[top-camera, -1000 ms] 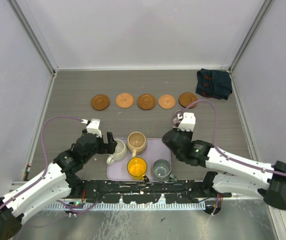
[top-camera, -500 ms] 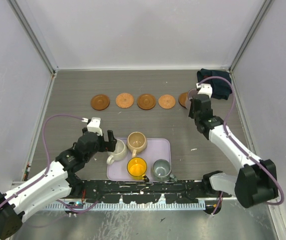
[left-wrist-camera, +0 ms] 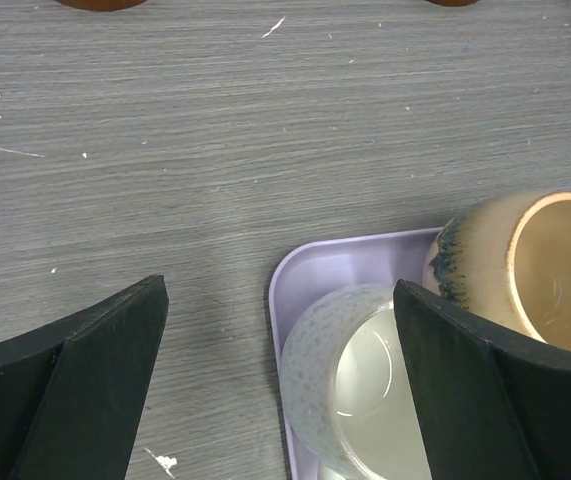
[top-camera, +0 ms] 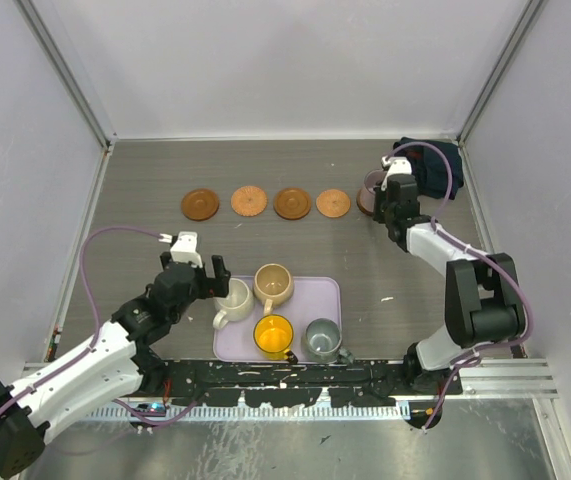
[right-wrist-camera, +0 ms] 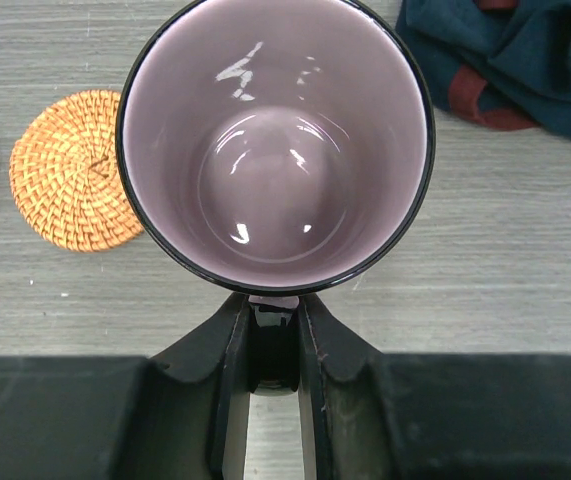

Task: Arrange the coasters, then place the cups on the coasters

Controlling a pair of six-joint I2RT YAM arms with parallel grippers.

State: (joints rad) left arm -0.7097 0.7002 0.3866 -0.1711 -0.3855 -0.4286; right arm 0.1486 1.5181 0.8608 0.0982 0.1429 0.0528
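I need to move my right gripper down and slightly outward next and let go of the mauve cup on the mostly hidden coaster (top-camera: 365, 202), because the coaster's brown rim shows under the cup.
Five round coasters lie in a row at the back; the leftmost is dark brown (top-camera: 201, 204), and the rightmost (top-camera: 363, 207) is mostly hidden. Over that rightmost one, my right gripper (top-camera: 380, 195) (right-wrist-camera: 273, 335) is shut on the handle of the mauve cup (top-camera: 369, 181) (right-wrist-camera: 275, 140). I cannot tell whether the cup rests on it. A woven coaster (right-wrist-camera: 70, 170) lies just left of the cup. My left gripper (top-camera: 201, 272) (left-wrist-camera: 277, 290) is open above and beside the cream-white cup (top-camera: 233, 298) (left-wrist-camera: 350, 390) without touching it. The tan (top-camera: 273, 284), yellow (top-camera: 273, 335) and grey-green (top-camera: 322, 337) cups stand on the tray.
The lavender tray (top-camera: 325, 295) (left-wrist-camera: 315, 265) sits near the front, between the arms. A crumpled dark blue cloth (top-camera: 430, 165) (right-wrist-camera: 525, 60) lies at the back right, close to the mauve cup. Grey walls enclose the table on three sides.
My right arm has swung from beside the tray to the right end of the coaster row, carrying the mauve cup. The left arm has barely moved.
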